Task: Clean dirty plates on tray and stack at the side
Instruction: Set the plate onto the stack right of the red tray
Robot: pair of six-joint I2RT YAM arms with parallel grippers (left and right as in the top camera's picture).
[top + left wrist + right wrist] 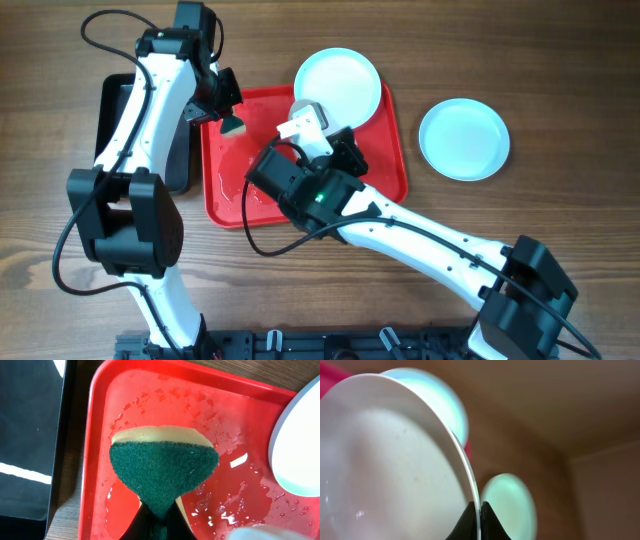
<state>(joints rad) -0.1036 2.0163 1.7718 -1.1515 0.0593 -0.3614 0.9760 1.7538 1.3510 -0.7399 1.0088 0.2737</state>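
Note:
The right gripper swings its plate past the tray's edge next, tilts it flat and lowers it onto the third plate [464,139] [509,507], already on the tabletop.
The red tray [385,165] lies mid-table, wet with soapy water [150,400]. My right gripper [322,138] is shut on the rim of one pale plate [308,118], holding it on edge above the tray; the rim sits pinched between the fingers [480,512], with the plate's face [395,470] filling the left of that view. A second plate [338,86] rests over the tray's far right corner. A third plate [463,139] lies on the table to the right. My left gripper [228,112] is shut on a green and yellow sponge [162,467] over the tray's left part.
A black tray [108,120] stands left of the red tray, partly under my left arm; its dark inside [25,425] fills the left of the left wrist view. The right arm reaches diagonally across the near right of the table.

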